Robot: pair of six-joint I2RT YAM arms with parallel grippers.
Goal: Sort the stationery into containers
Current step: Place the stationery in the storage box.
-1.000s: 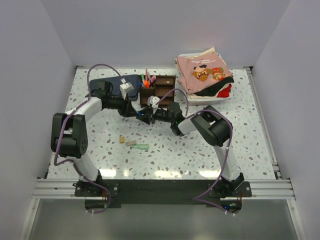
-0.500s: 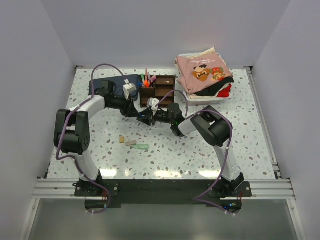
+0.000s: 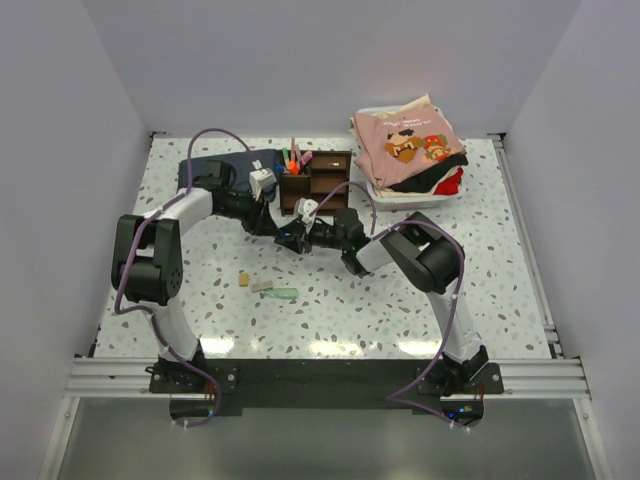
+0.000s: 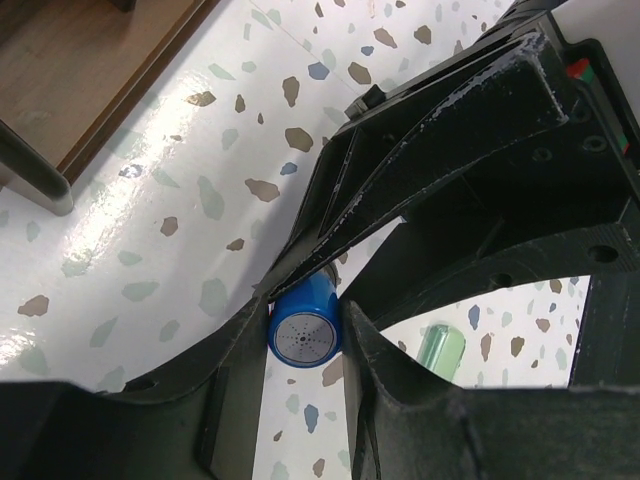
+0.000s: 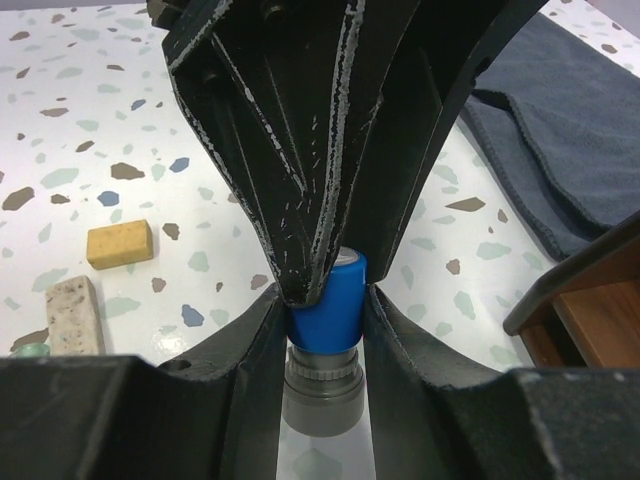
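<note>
The organiser's empty section beside the pens lies to my left gripper's right in the top view, so it will move outward and across, releasing the bottle [image 5: 328,300] there.
A tiny blue-capped bottle [image 5: 328,300] is held off the table between both grippers, in front of the dark brown organiser [image 3: 318,180]. In the right wrist view my right gripper [image 5: 325,305] has its fingers pressed on both sides of the blue cap. My left gripper [image 4: 305,338] comes from the opposite side, its fingers also closed against the cap [image 4: 305,335]. In the top view the two grippers meet tip to tip, left [image 3: 278,230] and right [image 3: 293,238]. Several pens [image 3: 293,160] stand in the organiser's left compartment. A tan eraser [image 3: 243,280], a pale eraser [image 3: 262,286] and a green pen [image 3: 283,293] lie on the table.
A dark blue folded cloth [image 3: 225,165] lies left of the organiser, under the left arm. A white bin with pink clothes [image 3: 410,150] stands at the back right. The organiser's wooden corner [image 5: 590,310] is close to the right of the right gripper.
The left arm's elbow and wrist have shifted a little toward the organiser. The two grippers stay joined at the bottle in the same spot.
</note>
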